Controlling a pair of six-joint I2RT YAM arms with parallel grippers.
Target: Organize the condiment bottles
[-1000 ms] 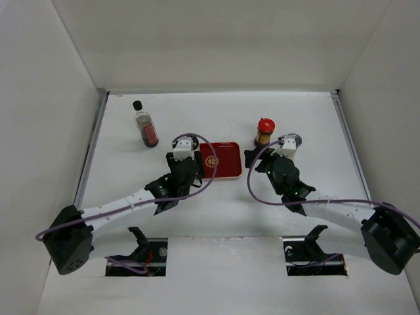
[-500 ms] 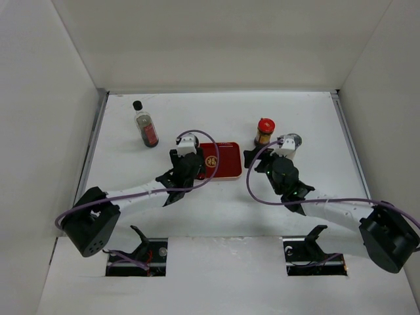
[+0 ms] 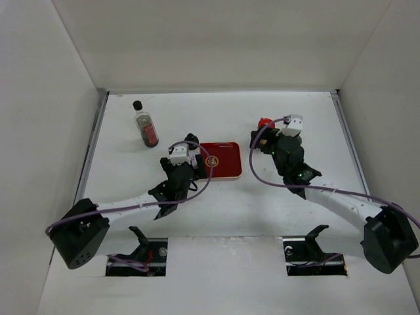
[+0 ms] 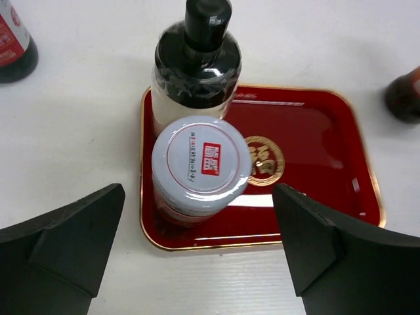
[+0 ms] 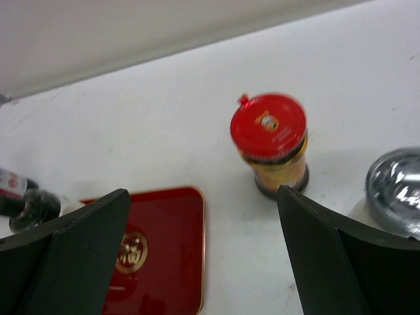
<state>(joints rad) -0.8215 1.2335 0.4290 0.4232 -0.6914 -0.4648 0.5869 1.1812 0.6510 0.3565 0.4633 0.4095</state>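
Observation:
The robot's right gripper should move outward and then down over the jar's red cap [image 3: 265, 122] [image 5: 269, 126], with its fingers spread around it, because the jar is still beyond the fingers.
A grey-lidded shaker [image 4: 200, 164] stands on the left end of the red tray [image 4: 308, 164]. Just behind it on the tray is a short black-capped bottle [image 4: 197, 59]. My left gripper [image 4: 197, 252] is open on the near side of the shaker and touches nothing. It also hides part of the shaker from above [image 3: 189, 156]. The tall clear bottle [image 3: 146, 125] with dark red liquid stands far left on the table. My right gripper [image 5: 203, 262] is open, and the red-capped brown jar [image 5: 269, 141] stands just beyond its right finger. A second grey-lidded shaker [image 5: 394, 184] sits to the right of the jar.
The right half of the red tray [image 3: 226, 161] is bare. White walls close in the table on the left, back and right. A raised rail [image 3: 92, 151] runs along the table's left edge.
My left gripper opened, let go of the grey-lidded shaker on the tray and drew back a little. My right gripper moved away from me toward the red-capped jar and opened wider.

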